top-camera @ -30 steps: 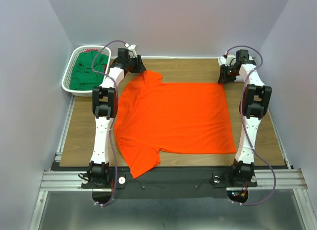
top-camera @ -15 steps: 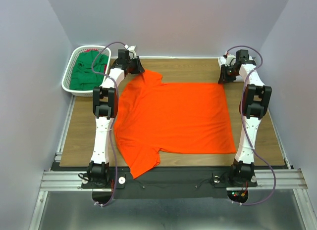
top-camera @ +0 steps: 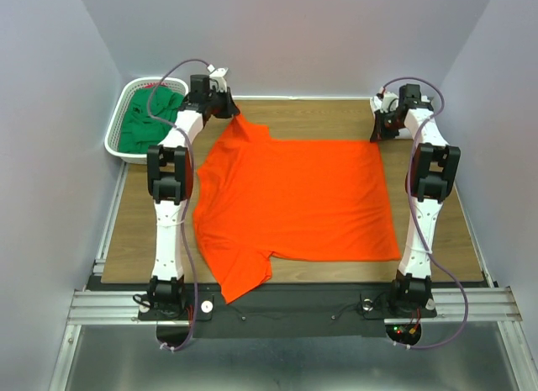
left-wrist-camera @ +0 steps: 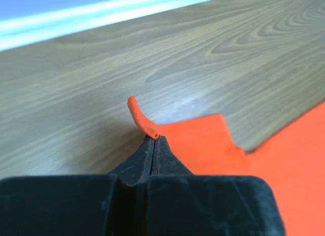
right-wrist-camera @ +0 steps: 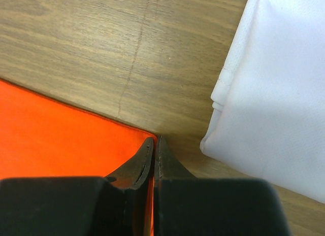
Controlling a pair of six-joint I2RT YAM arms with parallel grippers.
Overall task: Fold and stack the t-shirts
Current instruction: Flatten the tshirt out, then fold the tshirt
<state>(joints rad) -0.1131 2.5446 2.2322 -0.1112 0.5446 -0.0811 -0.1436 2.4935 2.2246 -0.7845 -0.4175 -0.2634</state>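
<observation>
My right gripper should next lift its corner back over the cloth and then lower it there, as my grippers are holding both far ends of the orange-red t-shirt.
The orange-red t-shirt lies spread flat on the wooden table. My left gripper is shut on the tip of its far left sleeve. In the left wrist view the jaws pinch a curled orange hem, lifted a little off the wood. My right gripper is shut on the shirt's far right corner, and the right wrist view shows the orange cloth between the jaws. A folded white t-shirt lies just right of that gripper. The dark green t-shirt lies in the basket.
The white mesh basket stands at the far left, on the table's corner. Grey walls close in the back and both sides. The near sleeve reaches the table's front edge. Bare wood shows left of the shirt.
My left gripper has moved up with the sleeve, lifting it off the table. The right arm has not moved.
</observation>
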